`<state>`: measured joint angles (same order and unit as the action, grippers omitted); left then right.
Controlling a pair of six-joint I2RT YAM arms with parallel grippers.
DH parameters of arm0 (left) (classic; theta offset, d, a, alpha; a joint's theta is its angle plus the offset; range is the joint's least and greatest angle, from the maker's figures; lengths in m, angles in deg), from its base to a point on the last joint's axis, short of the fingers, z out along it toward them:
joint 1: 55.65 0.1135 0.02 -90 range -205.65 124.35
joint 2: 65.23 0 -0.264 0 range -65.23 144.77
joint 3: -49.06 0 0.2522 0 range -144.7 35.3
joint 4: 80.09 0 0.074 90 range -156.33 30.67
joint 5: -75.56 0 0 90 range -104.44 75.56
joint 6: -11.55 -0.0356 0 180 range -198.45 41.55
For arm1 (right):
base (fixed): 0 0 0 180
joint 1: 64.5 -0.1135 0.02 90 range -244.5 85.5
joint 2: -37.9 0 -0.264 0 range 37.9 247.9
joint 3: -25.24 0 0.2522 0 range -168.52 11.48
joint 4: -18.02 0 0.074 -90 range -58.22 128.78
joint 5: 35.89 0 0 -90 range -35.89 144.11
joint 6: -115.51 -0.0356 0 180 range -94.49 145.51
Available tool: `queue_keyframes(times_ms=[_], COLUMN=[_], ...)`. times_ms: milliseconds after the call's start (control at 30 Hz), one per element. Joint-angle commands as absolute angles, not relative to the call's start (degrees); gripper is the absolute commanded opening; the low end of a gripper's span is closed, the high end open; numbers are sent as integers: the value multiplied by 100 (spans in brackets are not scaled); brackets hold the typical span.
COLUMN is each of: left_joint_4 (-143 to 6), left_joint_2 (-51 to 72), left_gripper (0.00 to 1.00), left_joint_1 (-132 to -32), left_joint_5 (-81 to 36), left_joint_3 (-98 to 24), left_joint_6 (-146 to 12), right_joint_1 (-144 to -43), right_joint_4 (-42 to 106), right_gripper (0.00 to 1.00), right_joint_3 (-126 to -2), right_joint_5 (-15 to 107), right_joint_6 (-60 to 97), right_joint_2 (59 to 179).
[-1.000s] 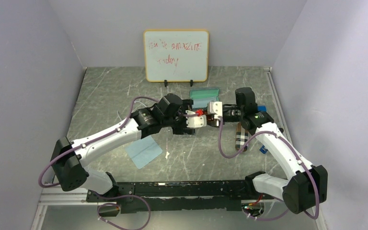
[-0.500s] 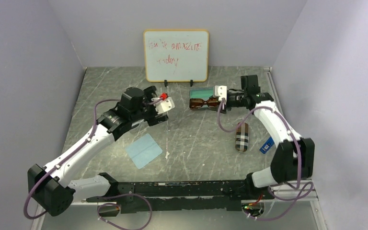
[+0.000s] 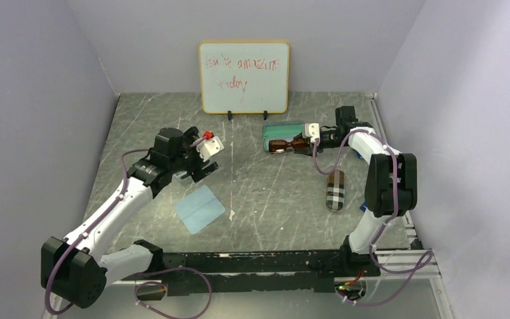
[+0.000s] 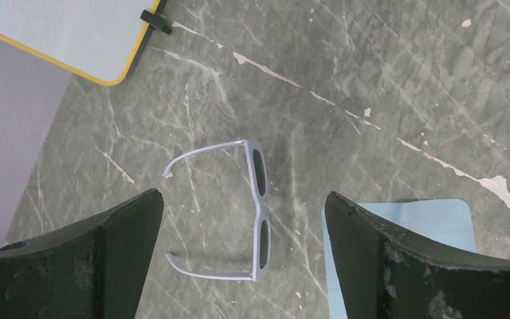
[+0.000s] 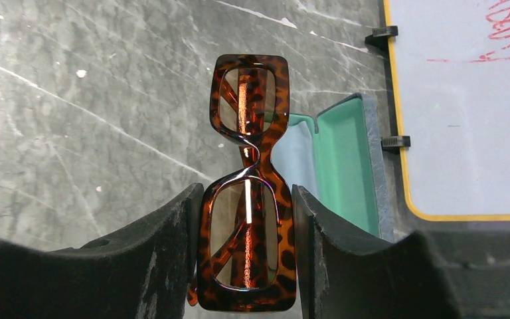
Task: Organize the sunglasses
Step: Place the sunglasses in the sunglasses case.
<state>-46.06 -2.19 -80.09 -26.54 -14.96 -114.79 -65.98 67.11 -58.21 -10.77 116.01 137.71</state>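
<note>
The tortoiseshell sunglasses (image 5: 247,126) still hang over the case's front edge, so my right gripper should next carry them outward and down into the near half of the open case (image 5: 296,158) and release them.
White sunglasses (image 4: 257,206) lie on the table with their arms unfolded. My left gripper (image 4: 242,199) hovers well above them, open with nothing between its fingers; in the top view this gripper (image 3: 198,169) hides them. My right gripper (image 5: 247,246) is shut on one lens end of the brown tortoiseshell sunglasses (image 5: 247,126), arms folded. In the top view it (image 3: 305,141) holds those sunglasses (image 3: 281,145) at the front edge of an open case with a teal lining (image 3: 284,128), which also shows in the right wrist view (image 5: 345,159).
A light-blue cloth (image 3: 199,208) lies on the table in front of the left gripper, and its corner shows in the left wrist view (image 4: 405,219). A shut plaid case (image 3: 335,190) lies at the right. A whiteboard (image 3: 244,77) stands at the back wall.
The two grippers were together at mid-table. The left one has pulled away to the left and opened wider. The right one has carried the brown sunglasses back to the open case.
</note>
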Motion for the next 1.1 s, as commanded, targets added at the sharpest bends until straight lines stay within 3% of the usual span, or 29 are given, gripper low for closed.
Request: queue_keyframes(times_ms=[0, 167, 633, 1067], left_joint_4=[-4864, -4868, -4880, -4880], left_joint_2=[-269, -211, -68, -38], left_gripper=[96, 96, 96, 96], left_joint_1=[-7863, -7774, -7692, -7634], left_joint_5=[-3118, -3175, -3260, -3313], left_joint_3=[-1488, -1503, -1507, -1510], left_joint_6=[-11280, -11273, -11271, -11256], right_joint_1=[-6492, -6487, -6492, -6525], right_joint_4=[6243, 6589, 5010, 5698], right_gripper=[36, 36, 35, 35], right_joint_3=[-6061, -6422, -6650, -7236], right_joint_5=[-1686, -1755, -1675, -1796], right_joint_6=[12080, 12730, 11419, 11994], right_joint_2=[14223, 14819, 15437, 15944])
